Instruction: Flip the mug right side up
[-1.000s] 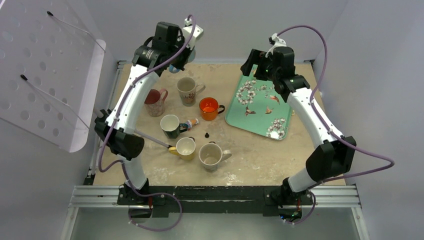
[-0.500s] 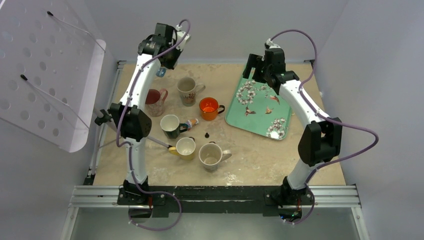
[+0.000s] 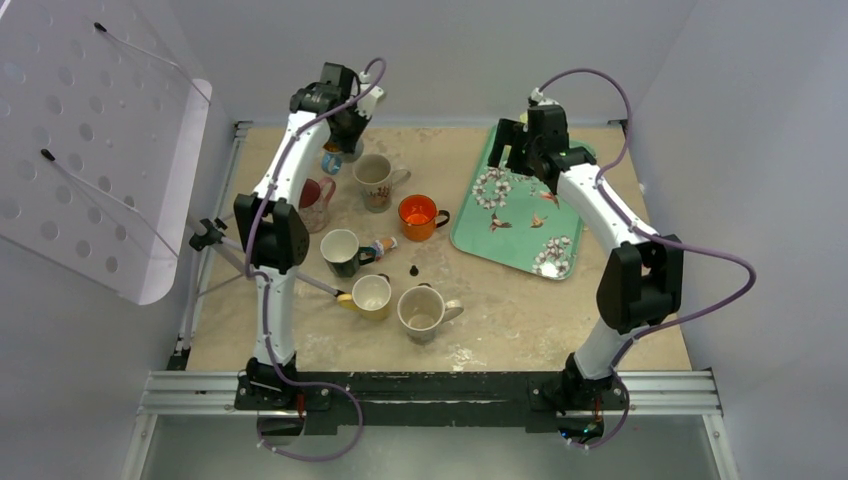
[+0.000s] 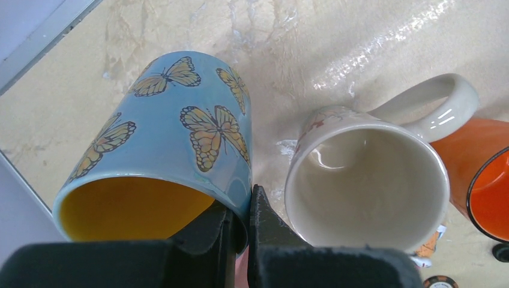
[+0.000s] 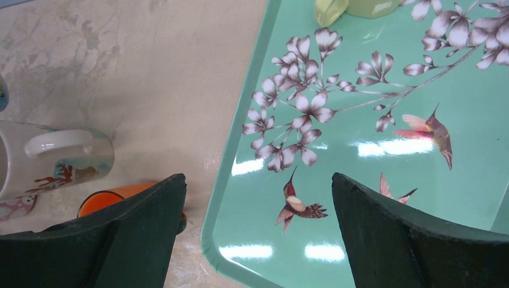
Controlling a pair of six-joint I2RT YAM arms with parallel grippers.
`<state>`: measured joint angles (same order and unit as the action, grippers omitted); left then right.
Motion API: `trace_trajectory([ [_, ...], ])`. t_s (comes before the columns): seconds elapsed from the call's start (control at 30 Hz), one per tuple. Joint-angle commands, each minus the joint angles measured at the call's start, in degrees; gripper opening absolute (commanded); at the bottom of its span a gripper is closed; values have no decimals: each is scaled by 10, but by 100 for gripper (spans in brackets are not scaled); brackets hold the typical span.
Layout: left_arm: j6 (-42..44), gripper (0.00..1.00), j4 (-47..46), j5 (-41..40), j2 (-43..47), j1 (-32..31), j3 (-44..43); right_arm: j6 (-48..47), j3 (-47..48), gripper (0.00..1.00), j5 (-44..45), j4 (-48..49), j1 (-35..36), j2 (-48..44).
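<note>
The blue mug already hangs with its base downward, so I will next carry it with my left gripper down onto the table beside the cream mug.
The mug is light blue with orange butterflies and a yellow inside. My left gripper is shut on its rim wall, one finger inside and one outside. It hangs tilted, mouth toward the wrist camera and base toward the table, just left of a cream mug. From above, the mug shows as a small blue patch under the left gripper at the back left. My right gripper is open and holds nothing, hovering over the left edge of the green tray.
Several upright mugs stand mid-table: pink, cream, orange, dark, yellow, beige. A small bottle lies among them. The flowered tray sits back right. A perforated white panel leans at left.
The left arm has come down from high at the back, bringing the blue mug low beside the cream mug. The right gripper came down and shifted slightly toward the front over the tray's corner.
</note>
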<state>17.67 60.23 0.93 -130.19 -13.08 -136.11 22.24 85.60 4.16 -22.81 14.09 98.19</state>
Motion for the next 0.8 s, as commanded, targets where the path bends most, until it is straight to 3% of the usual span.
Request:
trace_trajectory([
  [0.0,-10,0,-31,19,28,1,-11,-2,-10,95,13,6,1,-30],
  [0.27,-51,0,8,9,4,-3,0,-12,-26,95,23,-10,1,-45],
  [0.77,-23,0,146,-6,-21,7,-23,-12,-47,95,40,-16,1,-57],
])
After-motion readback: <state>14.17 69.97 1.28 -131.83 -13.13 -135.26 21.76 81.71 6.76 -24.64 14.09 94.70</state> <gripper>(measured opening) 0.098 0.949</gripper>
